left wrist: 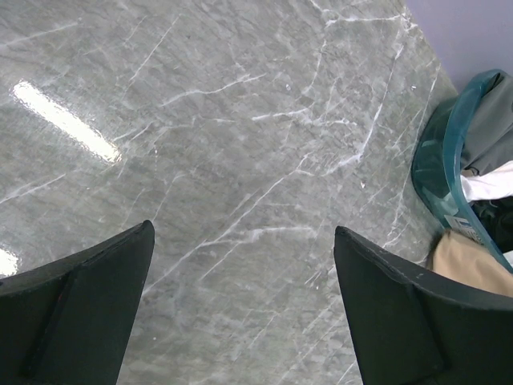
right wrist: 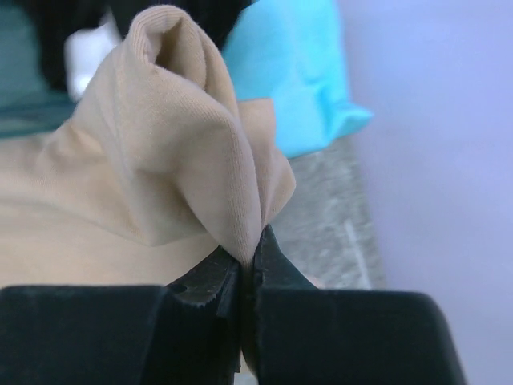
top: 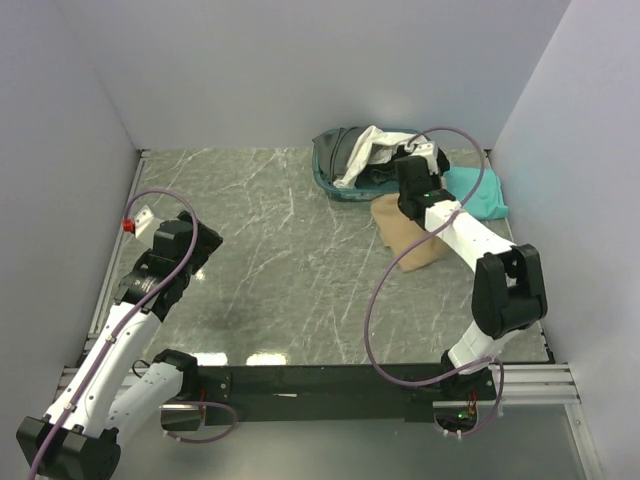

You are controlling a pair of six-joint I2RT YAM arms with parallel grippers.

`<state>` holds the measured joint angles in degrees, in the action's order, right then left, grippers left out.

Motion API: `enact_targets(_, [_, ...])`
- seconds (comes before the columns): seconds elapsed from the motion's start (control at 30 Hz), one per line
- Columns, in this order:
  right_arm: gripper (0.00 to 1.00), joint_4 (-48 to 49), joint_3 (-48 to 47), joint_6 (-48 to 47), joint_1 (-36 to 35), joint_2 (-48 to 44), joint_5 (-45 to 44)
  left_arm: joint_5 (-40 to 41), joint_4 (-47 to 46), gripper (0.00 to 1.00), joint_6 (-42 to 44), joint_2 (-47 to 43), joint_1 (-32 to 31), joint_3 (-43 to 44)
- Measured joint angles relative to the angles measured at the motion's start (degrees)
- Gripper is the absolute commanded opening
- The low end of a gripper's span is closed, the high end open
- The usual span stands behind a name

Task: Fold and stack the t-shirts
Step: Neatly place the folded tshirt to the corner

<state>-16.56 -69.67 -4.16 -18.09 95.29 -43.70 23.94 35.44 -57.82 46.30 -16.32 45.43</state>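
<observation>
The teal t-shirt (top: 475, 192) lies flat. Next, I need to lift my right gripper toward the right in the top view, lower the tan t-shirt (top: 410, 240) onto the teal one and release it.
The tan t-shirt (top: 410, 240) lies crumpled on the table's right side, in front of the teal basket. My right gripper (top: 412, 190) is shut on a fold of the tan t-shirt (right wrist: 188, 152); the cloth bunches up from between the closed fingers. The teal t-shirt (top: 475, 192) lies flat by the right wall and shows behind the tan cloth in the right wrist view (right wrist: 292, 72). A white t-shirt (top: 365, 152) and dark shirts hang in the basket. My left gripper (left wrist: 240, 265) is open and empty above bare table at the left (top: 170, 240).
The teal plastic basket (top: 330, 170) stands at the back, right of centre; its rim (left wrist: 437, 160) shows in the left wrist view with tan cloth (left wrist: 469, 261) beside it. Walls close in on the left, back and right. A red-tipped part (top: 130, 222) sits on my left arm, by its gripper.
</observation>
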Motion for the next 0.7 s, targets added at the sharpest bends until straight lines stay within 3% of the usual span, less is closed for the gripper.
enact_targets(0.37, [0.00,1.25,-0.96,-5.77,5.88,-3.56,-4.00,1.33,0.04,0.99,-0.33,0.09,0.00,0.00])
enact_targets(0.7, [0.00,-6.56,-11.65,-5.16,8.72,-3.67,-7.39,1.90,0.76,0.99,-0.39,0.44,0.00,0.00])
